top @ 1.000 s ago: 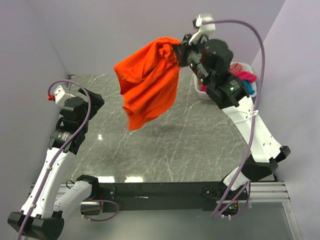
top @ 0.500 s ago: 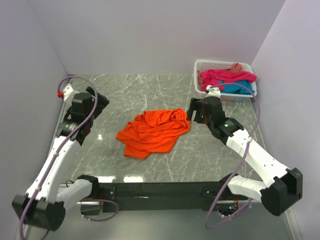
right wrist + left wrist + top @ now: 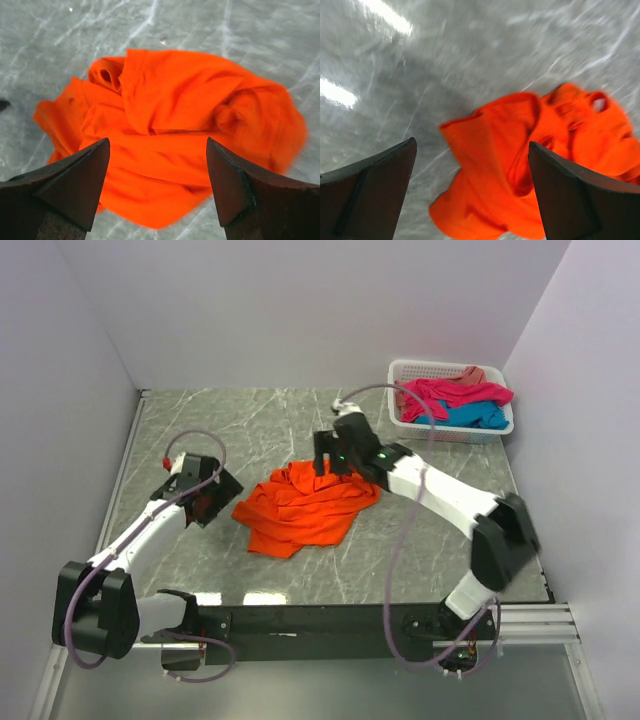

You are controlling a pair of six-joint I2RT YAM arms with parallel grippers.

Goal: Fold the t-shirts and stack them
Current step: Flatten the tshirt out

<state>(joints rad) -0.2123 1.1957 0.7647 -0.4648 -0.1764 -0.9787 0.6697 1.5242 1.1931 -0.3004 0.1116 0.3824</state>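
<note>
The orange t-shirt's pointed corner [image 3: 240, 511] [image 3: 461, 132] lies below my left gripper and to its right in the top view, so next I will ease down and across onto it.
The orange t-shirt [image 3: 305, 505] lies in a crumpled heap on the middle of the marble table. My left gripper [image 3: 215, 495] hovers low just left of the heap, open, and the shirt's left part [image 3: 495, 160] shows between its fingers. My right gripper [image 3: 335, 460] is over the heap's far edge, open and holding nothing, with the cloth [image 3: 175, 100] spread below it. The magenta t-shirt [image 3: 455, 390], the turquoise one [image 3: 470, 417] and the salmon one [image 3: 475, 373] are piled in the basket.
The white slotted basket [image 3: 400, 370] stands at the table's back right corner, against the wall. Grey marble tabletop [image 3: 250, 420] surrounds the orange heap. Purple walls close in the left, back and right sides.
The right gripper opened and let go of the orange t-shirt, which fell from the air into a heap. The right arm came down over it. The left arm swung in toward its left edge.
</note>
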